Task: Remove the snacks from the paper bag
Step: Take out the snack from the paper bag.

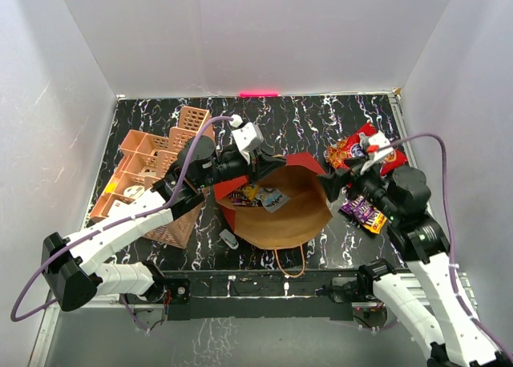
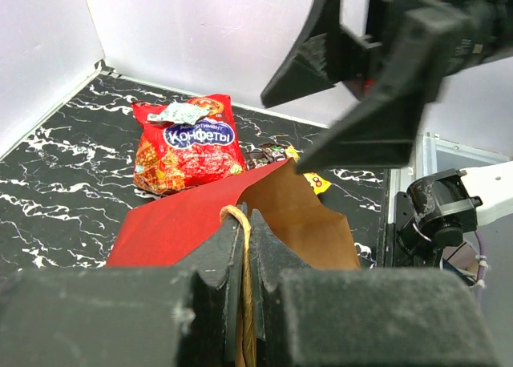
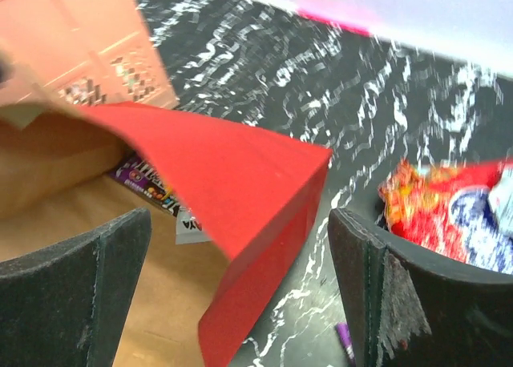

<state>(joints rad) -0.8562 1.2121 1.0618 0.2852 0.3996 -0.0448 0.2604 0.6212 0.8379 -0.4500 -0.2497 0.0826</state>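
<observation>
I will next move my right gripper down through the bag's held-open top onto the yellow packet, below it and to its left in the top view.
The paper bag (image 1: 288, 219) lies in the middle of the table with its brown inside facing up. My left gripper (image 1: 260, 169) is shut on its twisted handle (image 2: 240, 223) at the rim and holds the red wall (image 2: 176, 223) up. My right gripper (image 1: 331, 180) is open and empty, with the bag's red edge (image 3: 232, 191) between its fingers (image 3: 72, 295). A purple packet (image 3: 144, 179) and a silver one (image 3: 188, 223) lie inside the bag (image 1: 258, 197). A red candy bag (image 1: 361, 149) and another purple packet (image 1: 365, 213) lie on the table to the right.
A salmon-pink lattice organizer (image 1: 156, 175) stands at the left, under my left arm. A small white item (image 1: 229, 239) lies by the bag's near left side. The bag's other handle (image 1: 288, 263) loops toward the near edge. White walls enclose the table.
</observation>
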